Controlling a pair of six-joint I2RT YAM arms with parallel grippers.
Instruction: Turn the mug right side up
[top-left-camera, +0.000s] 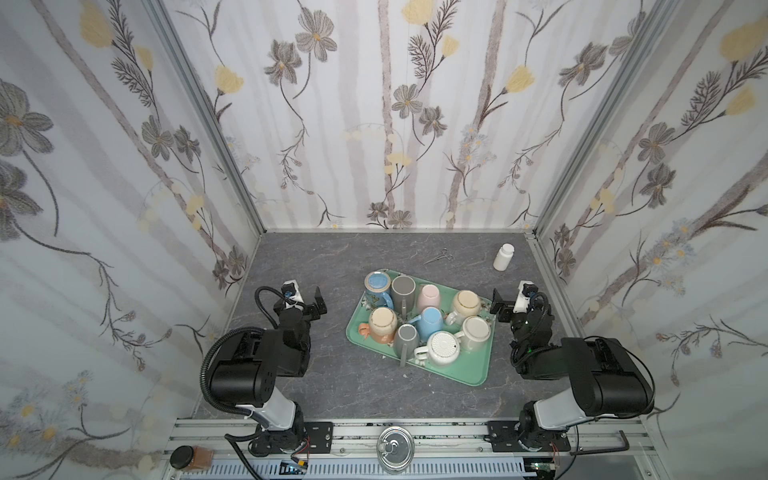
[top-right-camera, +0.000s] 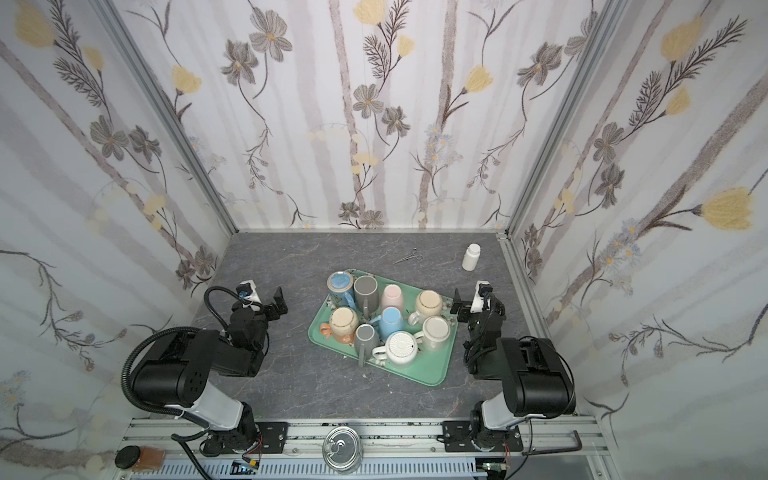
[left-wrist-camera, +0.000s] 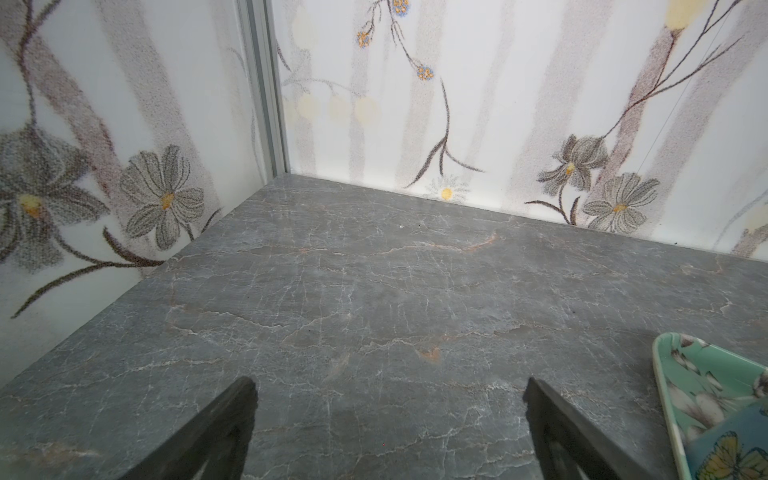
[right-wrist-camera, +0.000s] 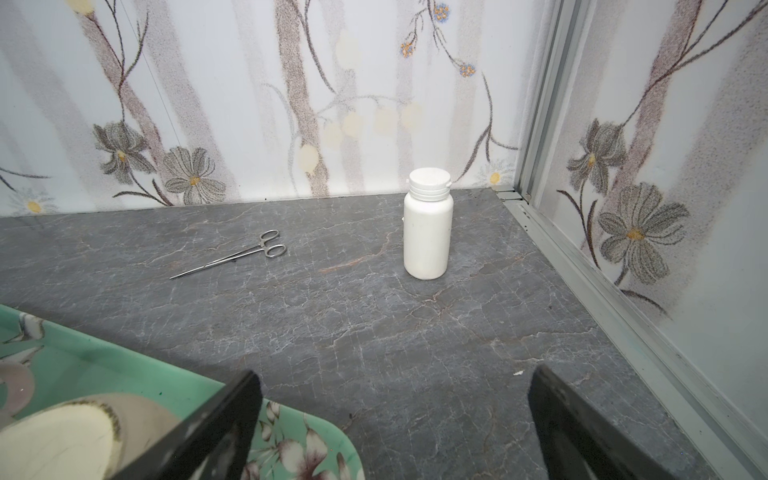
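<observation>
Bare table outside the tray leaves room for fingers. My right gripper will next draw back, tilt downward and lower onto the tray's rim beside the beige mug (top-left-camera: 466, 305).
A green flowered tray (top-left-camera: 465, 374) (top-right-camera: 432, 372) lies in the middle of the grey table and carries several mugs, all standing bottom up as far as I can tell. Among them are a blue butterfly mug (top-left-camera: 377, 284) (left-wrist-camera: 731, 449), a beige gold-rimmed mug (top-left-camera: 466, 305) (right-wrist-camera: 62, 436) and a white ribbed mug (top-left-camera: 444, 349). My left gripper (top-left-camera: 305, 305) (left-wrist-camera: 388, 390) hovers open over bare table left of the tray. On the tray's right, my right gripper (top-left-camera: 509, 305) (right-wrist-camera: 395, 382) is open and holds nothing, beside the beige mug.
A white bottle (top-left-camera: 503, 257) (right-wrist-camera: 428, 228) stands at the back right, with metal scissors (top-left-camera: 438, 256) (right-wrist-camera: 237, 255) lying to its left. A tin can (top-left-camera: 394, 451), a brown jar (top-left-camera: 189, 457) and a hex key (top-left-camera: 623, 440) rest on the front rail. Walls enclose three sides.
</observation>
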